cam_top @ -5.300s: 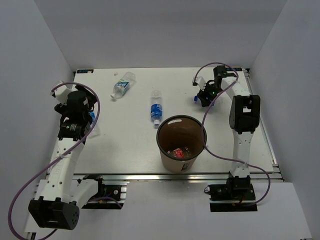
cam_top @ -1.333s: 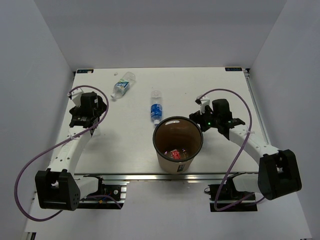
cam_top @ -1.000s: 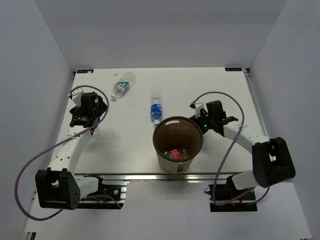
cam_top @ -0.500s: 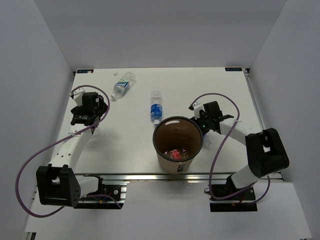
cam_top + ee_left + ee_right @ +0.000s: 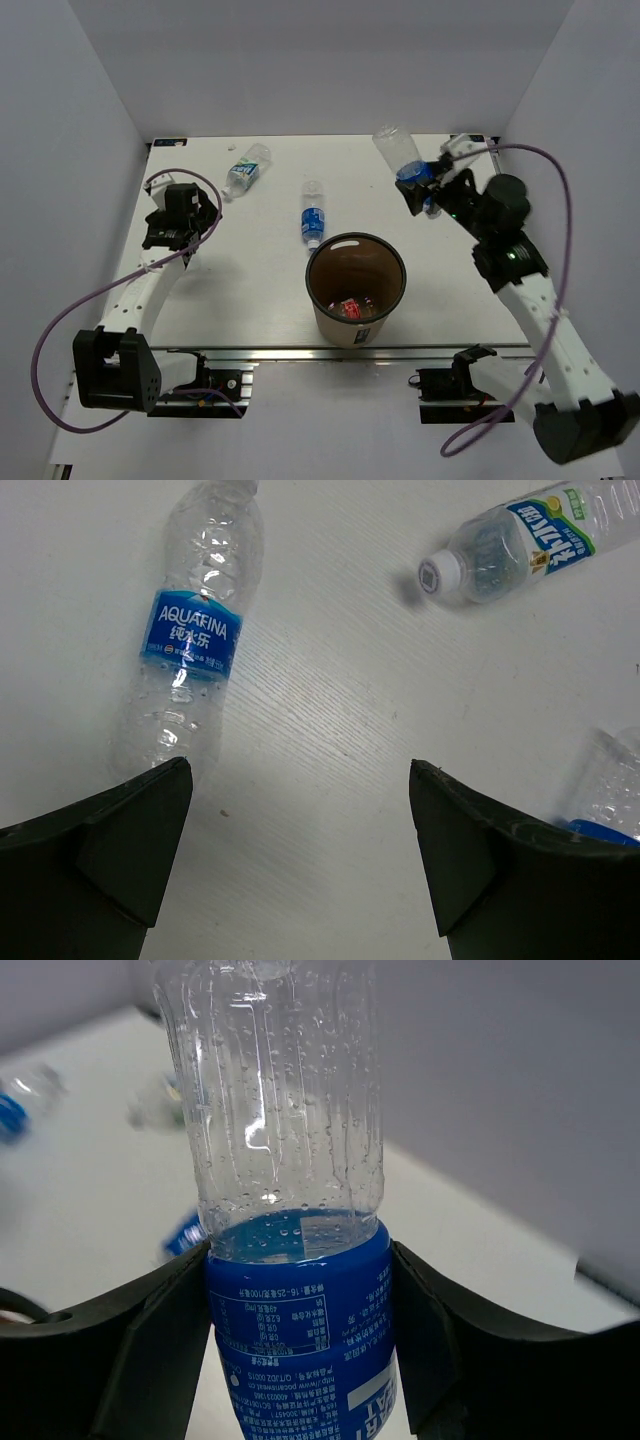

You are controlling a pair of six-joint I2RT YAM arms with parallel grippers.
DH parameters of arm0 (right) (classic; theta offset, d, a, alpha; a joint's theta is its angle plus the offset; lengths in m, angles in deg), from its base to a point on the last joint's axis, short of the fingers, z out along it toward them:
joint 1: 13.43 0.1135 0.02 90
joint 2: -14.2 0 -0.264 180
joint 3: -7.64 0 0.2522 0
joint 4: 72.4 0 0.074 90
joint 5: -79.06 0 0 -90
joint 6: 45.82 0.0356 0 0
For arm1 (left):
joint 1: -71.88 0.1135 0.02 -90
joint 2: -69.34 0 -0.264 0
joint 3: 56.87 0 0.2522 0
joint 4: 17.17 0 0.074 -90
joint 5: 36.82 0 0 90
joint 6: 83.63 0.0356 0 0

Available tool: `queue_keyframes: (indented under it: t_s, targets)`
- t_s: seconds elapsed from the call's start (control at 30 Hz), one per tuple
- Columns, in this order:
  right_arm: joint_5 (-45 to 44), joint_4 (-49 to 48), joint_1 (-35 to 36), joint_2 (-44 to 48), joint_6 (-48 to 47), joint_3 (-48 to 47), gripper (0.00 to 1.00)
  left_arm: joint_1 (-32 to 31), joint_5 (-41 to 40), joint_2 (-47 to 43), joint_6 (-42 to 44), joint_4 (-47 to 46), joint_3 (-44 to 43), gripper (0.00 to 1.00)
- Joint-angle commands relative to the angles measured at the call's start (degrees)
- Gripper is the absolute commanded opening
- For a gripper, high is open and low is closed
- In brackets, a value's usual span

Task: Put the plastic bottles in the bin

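The bottle in my right gripper swings back over the bin's opening (image 5: pixel 356 276) next for release, since that opening lies back and left in the top view.
My right gripper (image 5: pixel 420 182) is shut on a clear plastic bottle (image 5: pixel 400 158) with a blue label. It holds the bottle in the air, above the table's far right and beyond the brown bin (image 5: pixel 330 305). In the right wrist view the bottle (image 5: pixel 295 1260) stands between both fingers (image 5: pixel 130 1350). My left gripper (image 5: pixel 178 222) is open and empty, low over the table's left side. Ahead of it in the left wrist view lie an Aquafina bottle (image 5: pixel 190 630), a bottle with a white cap (image 5: pixel 520 540), and part of a third bottle (image 5: pixel 610 790). Two bottles (image 5: pixel 247 170) (image 5: pixel 312 217) lie behind the bin.
The bin stands at the table's near centre with something red (image 5: pixel 352 307) at its bottom. White walls enclose the table on the left, back and right. A purple cable loops from each arm.
My right arm has left the bin's right rim and swung up toward the far right, now holding a bottle high. My left gripper has moved down.
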Motion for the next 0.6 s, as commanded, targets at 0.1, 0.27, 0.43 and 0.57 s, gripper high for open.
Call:
queue_keyframes:
  t_s: [0.1, 0.27, 0.43, 0.57]
  targets:
    - [31.22, -9.66, 0.31, 6.45, 6.09, -6.71, 0.19, 0.27, -3.18, 1.94, -1.30, 1.98, -2.30, 0.98]
    - [48.86, -7.29, 3.91, 0.11, 10.68, -7.89, 0.24, 1.24, -8.37, 0.97, -5.00, 5.43, -2.57, 0.98]
    - [52.09, -12.38, 5.58, 2.57, 12.00, 0.55, 0.34, 2.65, -8.46, -0.17, -5.35, 6.04, -1.95, 0.98]
    - [50.26, -12.21, 5.76, 4.59, 11.83, 1.88, 0.33, 2.65, -7.32, -0.35, -5.44, 5.69, -1.87, 0.98]
